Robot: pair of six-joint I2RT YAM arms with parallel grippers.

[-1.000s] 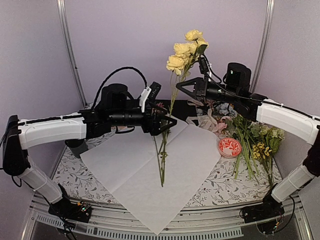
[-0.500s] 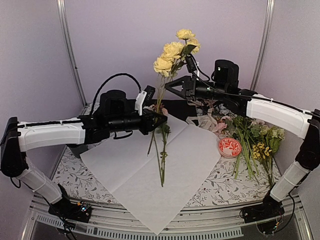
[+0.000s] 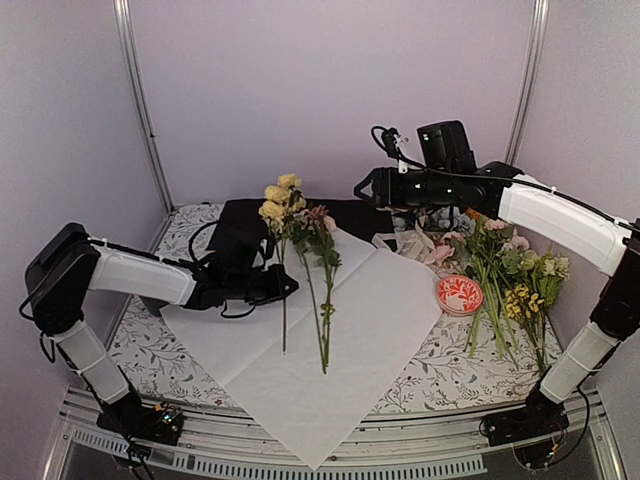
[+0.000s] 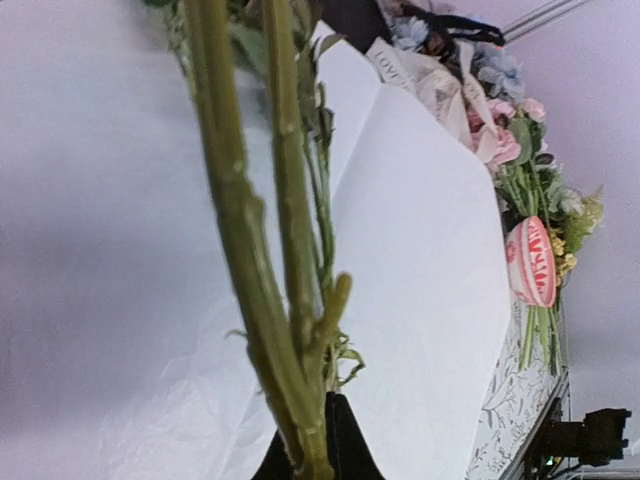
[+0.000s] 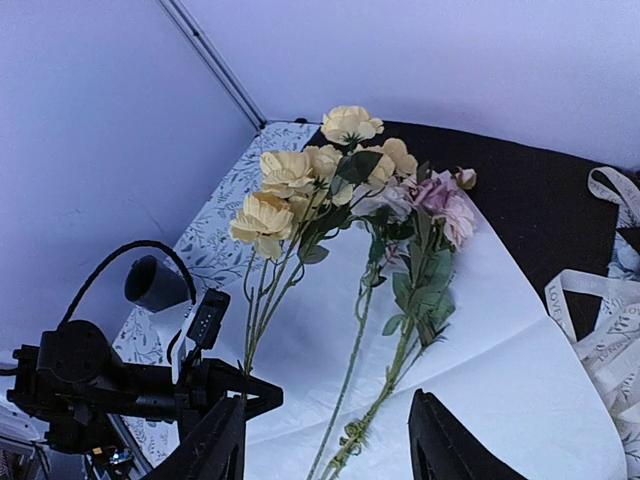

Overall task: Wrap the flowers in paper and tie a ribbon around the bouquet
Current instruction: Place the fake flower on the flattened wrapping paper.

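Observation:
My right gripper will next swing sideways and down onto the stems among the pastel blooms, below it and to its right in the top view.
My left gripper (image 3: 289,285) is shut on the green stems (image 4: 245,260) of the pale yellow flowers (image 3: 280,196), low over the left part of the white paper (image 3: 380,320). The blooms (image 5: 300,175) lean toward the back. Beside them a pink flower (image 3: 322,215) lies on the paper with its long stem (image 5: 400,360) pointing at me. My right gripper (image 3: 364,187) hangs open and empty, high above the paper's far edge. In the right wrist view its fingertips (image 5: 215,445) frame the lying flowers' stems, with the left gripper (image 5: 250,392) outside them to the left. The cream ribbon (image 3: 412,241) lies loose at the back right.
A black sheet (image 3: 352,212) lies behind the paper. More pastel blooms and leafy stems (image 3: 495,265) lie at the right, with orange-and-yellow sprigs (image 3: 527,303) and a red-and-white disc (image 3: 459,294) beside them. A patterned cloth (image 3: 440,375) covers the table.
The left gripper shut on the yellow flowers' stems and brought them down from upright to low over the paper. The right gripper let them go and opened.

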